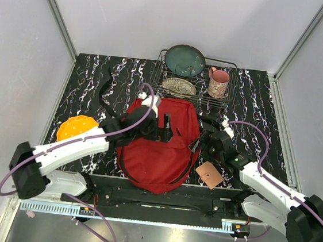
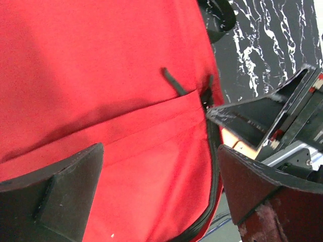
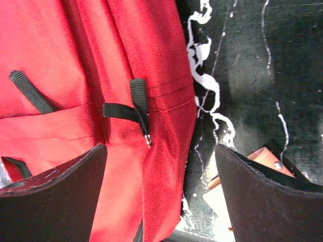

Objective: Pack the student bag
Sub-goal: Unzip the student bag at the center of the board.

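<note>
I will next lower my left gripper toward my right gripper and onto the thin black zipper pull [image 1: 178, 132] [image 2: 174, 81], because its loose end sticks out past the red seam.
The student bag [image 1: 158, 152] is a red fabric backpack with black zipper trim, lying flat at the table's front centre. My left gripper [image 1: 164, 128] hovers over its upper middle, and in the left wrist view it [image 2: 161, 194] stands open with red cloth [image 2: 101, 75] under the wide gap. My right gripper [image 1: 201, 140] is at the bag's right edge. In the right wrist view it [image 3: 161, 189] is open, with the bag's side [image 3: 75, 50] and a black zipper pull [image 3: 140, 108] just ahead of the fingers. Neither gripper holds anything.
A wire dish rack [image 1: 232, 82] at the back holds a teal plate [image 1: 184, 60], a patterned plate [image 1: 178, 87] and a pink mug [image 1: 218, 82]. An orange disc [image 1: 77, 128] lies left of the bag. A brown card [image 1: 209, 174] lies right of it. A black strap [image 1: 104, 95] trails at the back left.
</note>
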Controlling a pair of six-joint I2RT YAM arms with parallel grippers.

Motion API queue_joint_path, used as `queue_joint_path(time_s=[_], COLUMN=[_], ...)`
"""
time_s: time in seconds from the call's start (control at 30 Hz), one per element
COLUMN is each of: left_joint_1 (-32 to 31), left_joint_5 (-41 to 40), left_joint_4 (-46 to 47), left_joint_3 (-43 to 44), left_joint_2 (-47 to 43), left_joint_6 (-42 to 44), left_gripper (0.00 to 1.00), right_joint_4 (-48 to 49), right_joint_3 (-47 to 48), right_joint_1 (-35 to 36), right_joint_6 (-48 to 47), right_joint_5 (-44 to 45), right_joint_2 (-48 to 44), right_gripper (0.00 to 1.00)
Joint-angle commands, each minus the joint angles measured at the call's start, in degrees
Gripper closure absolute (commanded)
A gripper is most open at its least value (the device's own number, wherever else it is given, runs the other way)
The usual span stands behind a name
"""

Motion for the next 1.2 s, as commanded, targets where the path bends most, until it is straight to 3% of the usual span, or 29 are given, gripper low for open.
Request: queue_joint_path(time_s=[0.0, 0.5, 0.63, 0.8, 0.87, 1.17], left_joint_1=[0.2, 0.2, 0.2, 0.2, 0.2, 0.2], left_joint_5=[4.4, 3.8, 4.2, 3.9, 3.8, 4.0], left_joint_4=[6.7, 9.2, 9.2, 9.8, 10.2, 10.6], left_joint_3=[6.5, 15.4, 16.6, 16.4, 16.7, 16.8], left_joint_2=[8.3, 25.6, 27.6, 29.2, 29.8, 31.7], left_joint_6=[0.5, -5.3, -5.9, -6.7, -7.2, -8.0], left_gripper=[0.01, 0.2, 0.29, 0.34, 0.43, 0.55], right_joint_4=[4.2, 4.0, 3.7, 3.6, 3.5, 2.5], right_joint_3=[-0.1, -1.4, -1.6, -1.7, -1.7, -1.6], right_joint_1=[-0.1, -0.1, -0.1, -0.1, -0.1, -0.1], right_joint_6=[1.5, 1.3, 1.2, 1.1, 1.1, 0.9], right_joint_5=[-2.4, -3.2, -3.0, -2.8, -2.9, -2.3], right_joint_2=[-0.9, -3.3, -3.8, -4.1, -4.1, -4.8], right_gripper=[0.08, 0.17, 0.18, 0.19, 0.19, 0.19])
